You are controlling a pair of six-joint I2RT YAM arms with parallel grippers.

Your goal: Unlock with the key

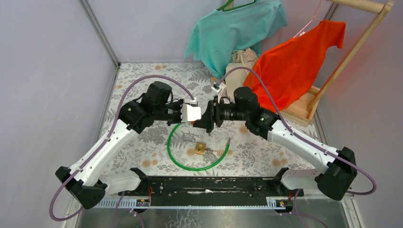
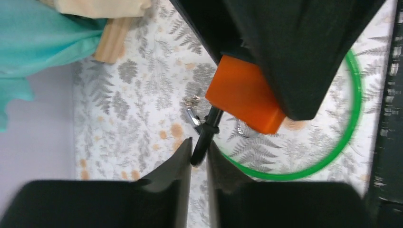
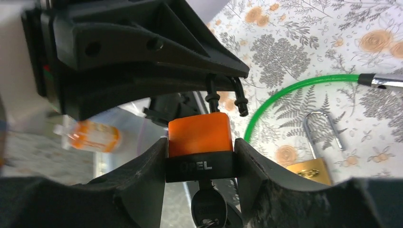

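The robot's right gripper will next tip its fingers down, lower the padlock with its open shackle, and let go of it by the green cable loop, because the tabletop below the gripper is bare there.
An orange padlock [image 3: 199, 133] with a black band sits between my right gripper's [image 3: 199, 147] fingers, which are shut on its body. A black key [image 3: 206, 206] sticks out of its underside, toward the wrist. The padlock's black shackle [image 2: 203, 140] points at my left gripper [image 2: 199, 148], which is shut on it. In the top view both grippers meet above the table's middle, left gripper [image 1: 192, 113] against right gripper [image 1: 205, 121], and the padlock [image 1: 193, 122] barely shows between them.
A brass padlock [image 1: 200, 148] with a silver shackle [image 3: 325, 130] lies below the grippers, inside a green cable loop [image 1: 190, 164]. A wooden rack [image 1: 351, 57] with a teal shirt [image 1: 233, 28] and an orange shirt [image 1: 294, 61] stands at the back right.
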